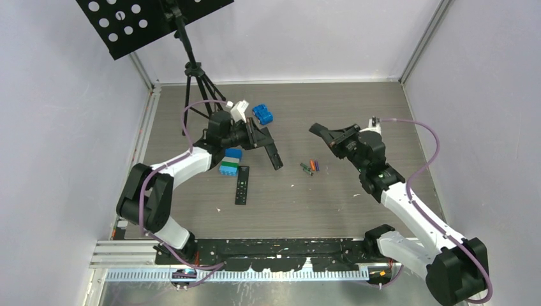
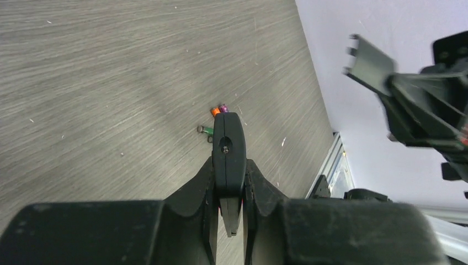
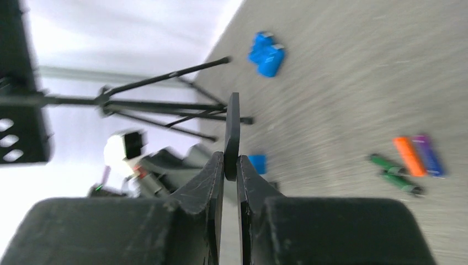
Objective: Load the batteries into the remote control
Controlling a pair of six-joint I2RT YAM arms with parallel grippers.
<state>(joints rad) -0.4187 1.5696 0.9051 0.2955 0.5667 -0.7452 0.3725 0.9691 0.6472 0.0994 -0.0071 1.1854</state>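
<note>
The cover plate [image 3: 232, 132] goes down and back with my right gripper next, for release on the bare tabletop beside the batteries, which lies below toward my base.
My left gripper [image 1: 258, 140] is shut on the remote control [image 1: 273, 154], a slim black bar held above the table and slanting down to the right. In the left wrist view the remote [image 2: 228, 144] stands end-on between the closed fingers [image 2: 203, 182]. The batteries [image 1: 310, 167], orange, purple and dark green, lie loose on the table just right of the remote's tip; they also show in the right wrist view [image 3: 409, 156]. My right gripper [image 1: 333, 138] is shut on a thin black cover plate [image 3: 232, 132], held in the air right of the batteries.
A second black remote with buttons [image 1: 242, 185] lies on the table below the left gripper. A blue block [image 1: 231, 161] sits beside it and another blue piece [image 1: 262, 115] lies farther back. A tripod stand [image 1: 194, 76] is at the back left.
</note>
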